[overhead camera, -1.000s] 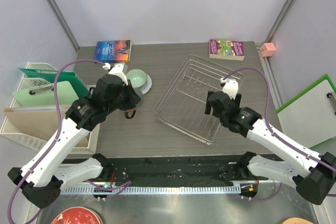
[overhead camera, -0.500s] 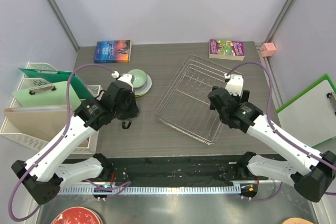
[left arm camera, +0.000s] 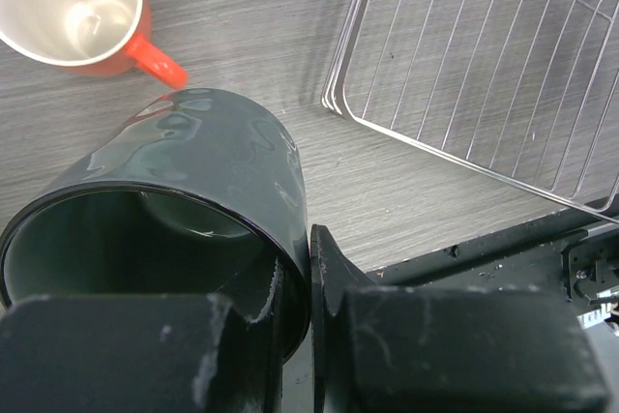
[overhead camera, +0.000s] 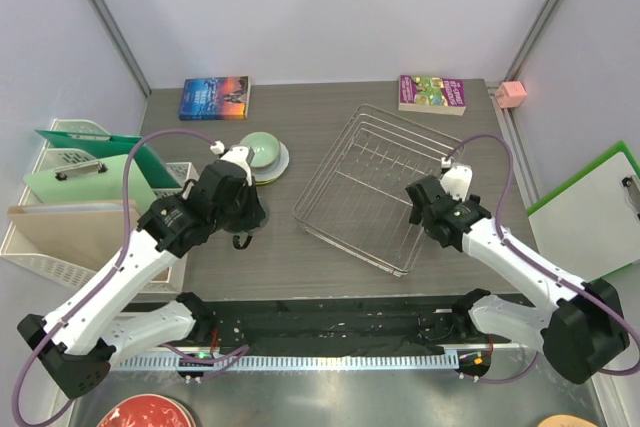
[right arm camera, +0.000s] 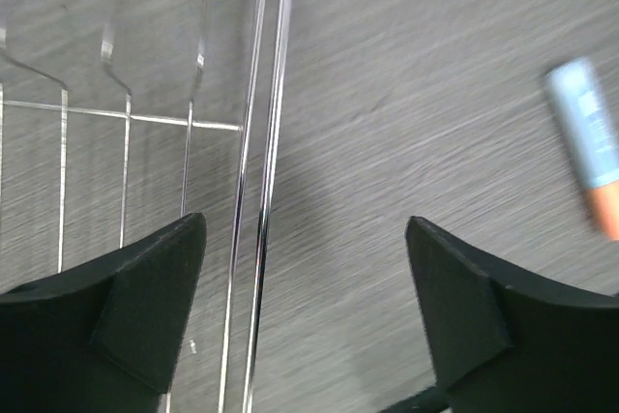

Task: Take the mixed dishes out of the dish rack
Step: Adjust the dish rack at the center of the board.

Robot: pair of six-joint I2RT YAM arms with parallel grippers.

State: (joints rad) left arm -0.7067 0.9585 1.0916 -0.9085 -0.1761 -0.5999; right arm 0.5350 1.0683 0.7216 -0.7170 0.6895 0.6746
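Observation:
My left gripper holds the grey mug (left arm camera: 193, 171) and will next carry it toward the right in the top view and down onto bare tabletop by the dish rack (left arm camera: 293, 103), since the orange mug stands close.
My left gripper (left arm camera: 309, 249) is shut on the wall of the grey metallic mug (left arm camera: 193, 171), one finger inside the rim and one outside. It holds the mug tilted low over the table, left of the dish rack (overhead camera: 375, 187). In the top view the left gripper (overhead camera: 243, 219) covers most of that mug. The orange handled mug (left arm camera: 82, 12) stands upright just beyond it. A pale mint-green bowl (overhead camera: 260, 150) sits on stacked plates (overhead camera: 281, 160) behind. The silver wire rack looks empty. My right gripper (overhead camera: 432, 197) is open over the rack's right rim (right arm camera: 261, 191), nothing between its fingers.
Two books (overhead camera: 215, 97) (overhead camera: 432, 92) lie at the table's far edge, with a small pink object (overhead camera: 512, 94) at the far right corner. White file trays (overhead camera: 70, 162) with clipboards stand at the left. A clipboard (overhead camera: 590, 212) lies off the right side. A red plate (overhead camera: 145, 414) sits below the near edge.
The right gripper has moved from over the rack's inside to its right rim and stayed about as wide open. The left gripper, still holding the grey mug, shifted slightly right and settled.

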